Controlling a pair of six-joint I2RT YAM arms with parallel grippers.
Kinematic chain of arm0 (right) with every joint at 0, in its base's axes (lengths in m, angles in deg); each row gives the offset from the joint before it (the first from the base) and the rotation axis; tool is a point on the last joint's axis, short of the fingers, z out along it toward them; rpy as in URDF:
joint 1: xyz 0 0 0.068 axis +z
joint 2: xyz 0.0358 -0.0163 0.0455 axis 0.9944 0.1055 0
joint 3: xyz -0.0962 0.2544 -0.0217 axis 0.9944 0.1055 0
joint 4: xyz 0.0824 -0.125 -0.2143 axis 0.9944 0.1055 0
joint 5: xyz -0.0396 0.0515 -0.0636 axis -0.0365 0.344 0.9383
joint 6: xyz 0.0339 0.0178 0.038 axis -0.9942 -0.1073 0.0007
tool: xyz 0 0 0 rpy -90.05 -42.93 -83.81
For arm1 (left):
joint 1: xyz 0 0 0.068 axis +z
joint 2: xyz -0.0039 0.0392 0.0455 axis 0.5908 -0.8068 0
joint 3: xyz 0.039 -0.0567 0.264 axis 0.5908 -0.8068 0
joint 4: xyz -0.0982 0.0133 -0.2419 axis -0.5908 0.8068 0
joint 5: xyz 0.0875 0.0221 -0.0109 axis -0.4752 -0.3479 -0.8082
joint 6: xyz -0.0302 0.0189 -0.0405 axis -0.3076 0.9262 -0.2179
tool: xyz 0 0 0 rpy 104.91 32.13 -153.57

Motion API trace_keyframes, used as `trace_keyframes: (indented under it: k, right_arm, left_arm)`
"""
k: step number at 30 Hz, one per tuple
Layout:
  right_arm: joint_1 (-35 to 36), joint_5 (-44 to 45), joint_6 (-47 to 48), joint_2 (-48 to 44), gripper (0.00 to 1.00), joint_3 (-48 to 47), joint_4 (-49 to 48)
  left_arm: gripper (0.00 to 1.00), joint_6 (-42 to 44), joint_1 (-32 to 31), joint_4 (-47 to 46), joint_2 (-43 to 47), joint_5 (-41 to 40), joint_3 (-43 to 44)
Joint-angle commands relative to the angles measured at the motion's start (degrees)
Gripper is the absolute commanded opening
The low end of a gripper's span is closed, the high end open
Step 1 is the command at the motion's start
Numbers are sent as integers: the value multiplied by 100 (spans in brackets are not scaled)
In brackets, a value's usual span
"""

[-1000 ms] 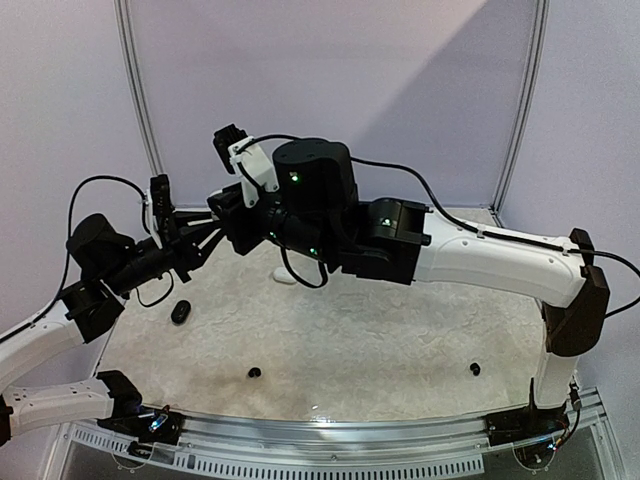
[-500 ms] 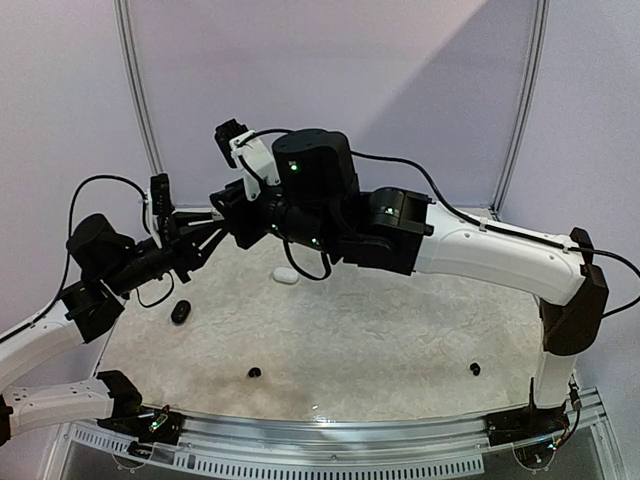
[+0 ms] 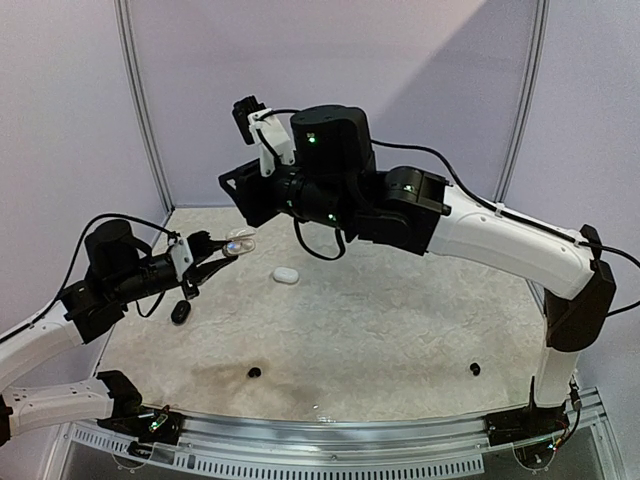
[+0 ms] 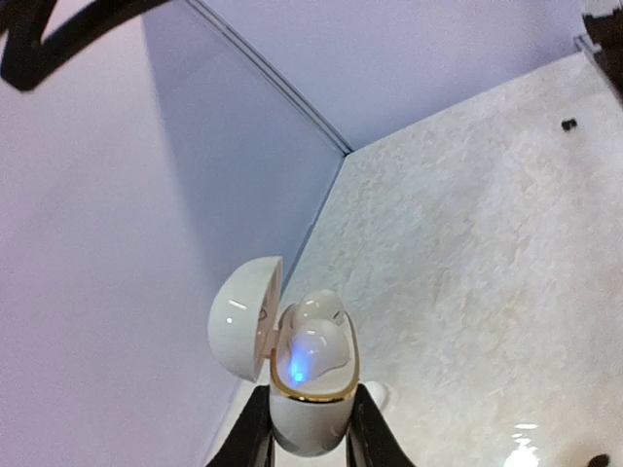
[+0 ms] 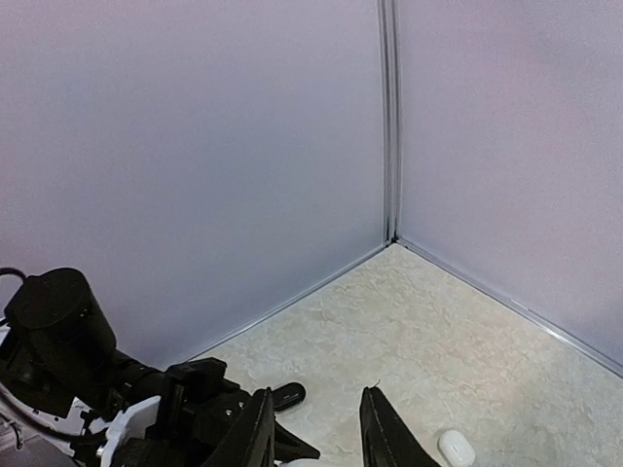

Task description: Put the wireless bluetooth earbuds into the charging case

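Note:
My right gripper should push the lid of the open case shut next, before my left gripper lowers the case onto the table beside the other white case, since the white earbuds already sit inside.
My left gripper (image 3: 228, 251) is shut on a white charging case (image 3: 238, 245) and holds it above the table's left side. In the left wrist view the case (image 4: 310, 413) sits between my fingers with its lid (image 4: 243, 316) swung open to the left. White earbuds (image 4: 313, 336) lie inside, lit by a blue glow. My right gripper (image 3: 233, 190) hangs higher, up and right of the case, apart from it. Its jaws are open and empty in the right wrist view (image 5: 316, 433). Two black earbuds (image 3: 254, 372) (image 3: 474, 369) lie near the table's front.
A closed white case (image 3: 286, 275) lies mid-table and also shows in the right wrist view (image 5: 456, 448). A black case (image 3: 180, 312) lies at the left, below my left gripper. Lilac walls meet at the far corner (image 5: 389, 238).
My right gripper has pulled up and to the right, away from the case. My left gripper has come down and toward the table's middle with the open case in it.

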Motion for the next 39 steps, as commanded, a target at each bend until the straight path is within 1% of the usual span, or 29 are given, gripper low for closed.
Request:
trace_keyframes:
  k: [1, 4, 6, 9, 13, 15, 17, 18, 20, 23, 25, 26, 28, 31, 33, 35, 39]
  right_arm:
    - [-53, 399, -542, 289, 30, -28, 532]
    - [-50, 522, -756, 544, 29, -47, 782]
    - [-54, 538, -886, 637, 28, -1, 956]
    - [-42, 445, -1002, 689, 27, 120, 1172]
    - [-44, 620, -1128, 586, 27, 242, 1401]
    - [-73, 812, -1131, 469, 27, 332, 1415]
    - [-167, 981, -1148, 334, 27, 346, 1523]
    - [-250, 1087, -1210, 268, 27, 345, 1618]
    - [-451, 1296, -1429, 90, 29, 403, 1824]
    - [-855, 1437, -1789, -258, 34, 766, 2174]
    - [-1167, 1490, -2119, -465, 37, 1004, 2526]
    - [-1315, 1470, -2268, -548, 39, 1148, 2664]
    - [-1622, 1408, -2611, -857, 47, 1526, 2839]
    - [-1999, 1214, -2849, -1168, 54, 2065, 2975]
    - [-2172, 1048, -2942, -1311, 56, 2379, 2951]
    - [-2241, 999, -2945, -1411, 57, 2585, 2864]
    - [-2258, 910, -2760, -1341, 58, 2609, 2929]
  left_arm:
    - [0, 2622, -85, -106, 89, -303, 50]
    - [0, 3571, -113, -578, 118, -435, -209]
    - [0, 3770, -114, -836, 76, -648, -270]
    - [0, 3340, -114, -781, 24, -946, -88]
    - [0, 3091, -114, -499, 116, -930, -80]
    - [0, 2824, -114, -309, 133, -904, -46]
    - [0, 2291, -114, 106, 81, -814, 151]
    - [0, 1951, -114, 480, 17, -718, 306]
    - [0, 1042, -114, 1289, -186, -449, 652]
    - [0, -679, -99, 2268, -648, 47, 1232]
    - [0, -1734, -62, 3040, -1083, 412, 1657]
    - [0, -2112, -28, 3333, -1344, 762, 1868]
    - [0, -2734, 85, 3889, -1881, 1117, 2290]
    - [0, -3463, 420, 4664, -2850, 1573, 2881]
    - [0, -3866, 761, 5013, -3628, 1820, 3225]
    - [0, -4393, 1142, 5114, -4341, 1997, 3455]
    - [0, -5319, 1721, 4786, -5714, 2521, 3832]
